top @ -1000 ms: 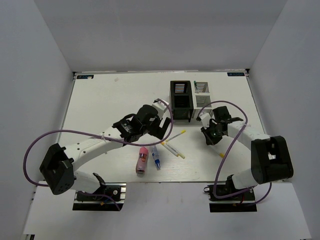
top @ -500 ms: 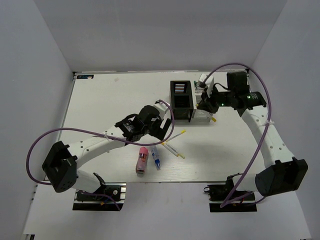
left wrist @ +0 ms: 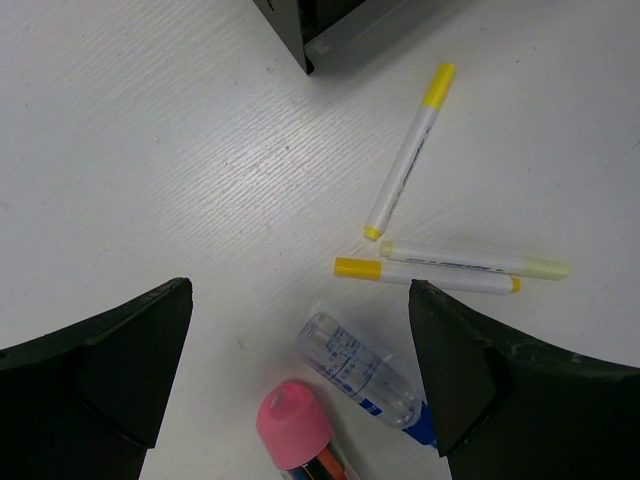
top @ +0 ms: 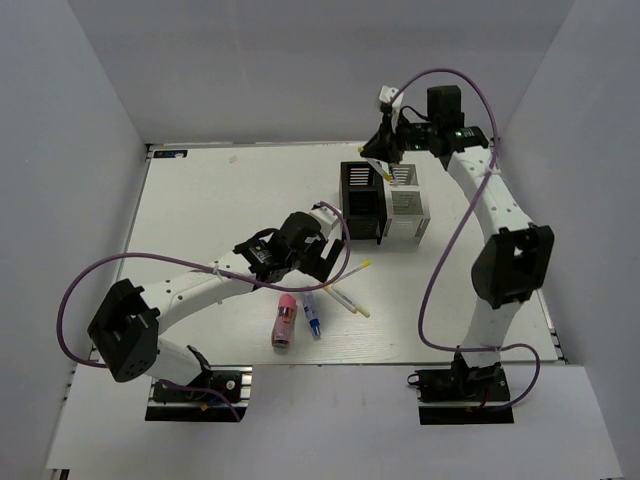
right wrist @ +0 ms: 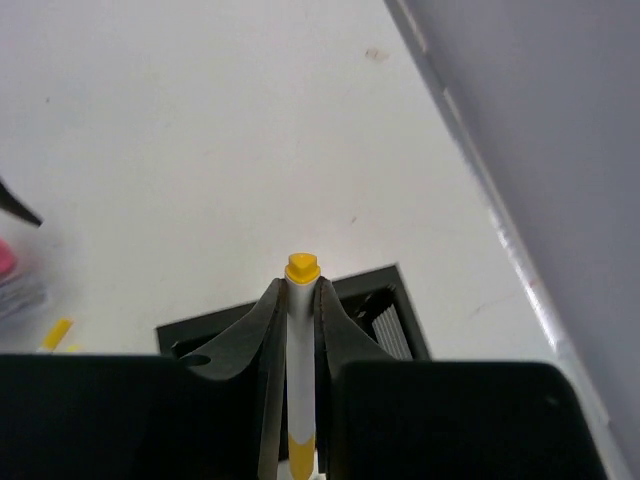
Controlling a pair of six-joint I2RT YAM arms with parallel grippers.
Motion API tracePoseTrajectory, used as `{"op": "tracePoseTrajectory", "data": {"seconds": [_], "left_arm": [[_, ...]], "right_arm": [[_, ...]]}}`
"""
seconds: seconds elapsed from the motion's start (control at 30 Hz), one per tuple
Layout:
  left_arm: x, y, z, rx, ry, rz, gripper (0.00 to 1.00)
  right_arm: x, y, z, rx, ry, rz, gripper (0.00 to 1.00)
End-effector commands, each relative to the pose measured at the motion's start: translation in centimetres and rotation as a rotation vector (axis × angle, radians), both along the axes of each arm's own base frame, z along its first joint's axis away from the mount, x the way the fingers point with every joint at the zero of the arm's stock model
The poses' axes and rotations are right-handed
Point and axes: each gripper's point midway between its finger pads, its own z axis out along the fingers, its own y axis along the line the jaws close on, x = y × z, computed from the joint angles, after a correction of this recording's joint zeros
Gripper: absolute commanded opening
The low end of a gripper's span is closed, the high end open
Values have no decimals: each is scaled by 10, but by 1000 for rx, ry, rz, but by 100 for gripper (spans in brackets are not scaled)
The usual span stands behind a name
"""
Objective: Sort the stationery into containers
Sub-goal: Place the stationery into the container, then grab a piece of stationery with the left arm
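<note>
Next, my right gripper needs to shift to the left in the top view, then bring the pen down into the black container's far section (top: 358, 177), since the pen's tip overhangs the white container (top: 405, 206).
My right gripper (top: 384, 163) is shut on a white pen with yellow ends (right wrist: 301, 330) and holds it slanted above the black container (top: 361, 203); the container's rim (right wrist: 372, 282) shows just under the fingertips. The white container (top: 405, 206) stands against its right side. My left gripper (top: 318, 258) is open and empty, hovering over the pink tube (left wrist: 293, 428) and the clear blue-tipped tube (left wrist: 362, 369). Three yellow-ended pens lie ahead of it: one slanted (left wrist: 408, 150) and two side by side (left wrist: 425, 273).
The loose stationery lies near the table's front middle: pink tube (top: 286, 320), clear tube (top: 313, 316), pens (top: 346, 299). A corner of the black container (left wrist: 300, 30) is at the top of the left wrist view. Grey walls enclose the table.
My right arm has swung up and back from low beside the loose pens to above the containers, carrying the pen. The left arm has barely moved.
</note>
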Motion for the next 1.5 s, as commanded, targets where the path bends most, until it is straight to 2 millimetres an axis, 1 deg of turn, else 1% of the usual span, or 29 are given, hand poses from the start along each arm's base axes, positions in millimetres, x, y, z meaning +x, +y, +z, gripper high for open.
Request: {"op": "tracePoseTrajectory", "data": {"seconds": [0.0, 0.07, 0.13, 0.17, 0.23, 0.4, 0.43, 0.47, 0.57, 0.6, 0.63, 0.67, 0.8, 0.9, 0.93, 1.0, 1.07, 1.1, 1.13, 1.17, 1.2, 1.23, 1.27, 1.3, 1.33, 1.37, 1.4, 1.43, 1.47], "left_arm": [[1, 0, 6, 2, -24, -6, 99], [1, 0, 6, 2, -24, -6, 99], [0, -1, 2, 5, -13, -13, 99], [0, -1, 2, 11, -17, -19, 99], [1, -1, 1, 19, -10, -19, 99], [-1, -3, 0, 17, -5, -39, 99], [-1, -4, -3, 23, 1, -39, 99], [-2, -5, -3, 19, 5, -46, 99], [-2, -5, -3, 19, 5, -46, 99], [-3, -6, -3, 15, 10, -53, 99], [-2, -9, -1, 0, 4, -60, 99], [-4, -14, 0, -14, 6, -87, 99], [-8, -27, -2, -52, 27, -135, 99], [-11, -34, -8, -58, 59, -166, 99], [-13, -38, -7, -68, 58, -191, 99], [-12, -43, -9, -73, 65, -200, 99], [-11, -53, -3, -106, 65, -231, 99], [-11, -53, -7, -93, 66, -238, 98], [-7, -60, -4, -98, 60, -257, 96], [-6, -64, -4, -97, 59, -270, 94], [-6, -71, -4, -91, 54, -287, 91], [-7, -76, -6, -77, 56, -306, 89], [0, -82, -11, -49, 60, -307, 87], [-1, -90, -13, -41, 57, -314, 85], [-1, -100, -9, -35, 49, -338, 82], [3, -101, -27, 4, 75, -325, 76], [1, -107, -33, 22, 84, -333, 72], [4, -116, -30, 26, 74, -334, 69], [7, -113, -40, 65, 91, -316, 65]], "right_arm": [[22, 17, 32, 101, -83, 85, 0], [37, 20, 26, 117, -106, 93, 0], [41, 24, 20, 132, -95, 119, 0], [49, 28, 8, 134, -90, 133, 0], [53, 33, 9, 166, -86, 155, 0], [68, 35, -8, 228, -76, 195, 0], [6, 21, -80, 151, 565, 115, 0], [75, 34, -22, 245, -32, 182, 0], [85, 34, -30, 260, -31, 182, 1], [87, 35, -35, 257, -24, 178, 9], [90, 31, -37, 252, -33, 165, 26], [91, 32, -43, 243, -25, 156, 32], [92, 26, -44, 218, -62, 129, 36], [94, 22, -42, 220, -48, 109, 61], [90, 22, -48, 214, -16, 108, 69], [74, 16, -24, 210, -48, 112, 72], [67, 8, -12, 208, -68, 80, 72], [64, 3, -25, 193, -38, 37, 71], [49, -9, 7, 188, -100, -15, 61], [42, -15, -1, 177, -75, -56, 47], [41, -33, 19, 166, -119, -148, 29], [20, -40, 6, 156, -77, -162, 14], [3, -45, 24, 159, -123, -158, 0], [0, -59, 22, 151, -126, -191, 0], [-21, -65, 1, 139, -69, -202, 0], [-34, -75, 15, 137, -124, -210, 0], [-43, -78, 11, 129, -105, -220, 8], [-53, -82, -6, 117, -58, -235, 16], [-71, -89, 2, 121, -83, -250, 22]]}}
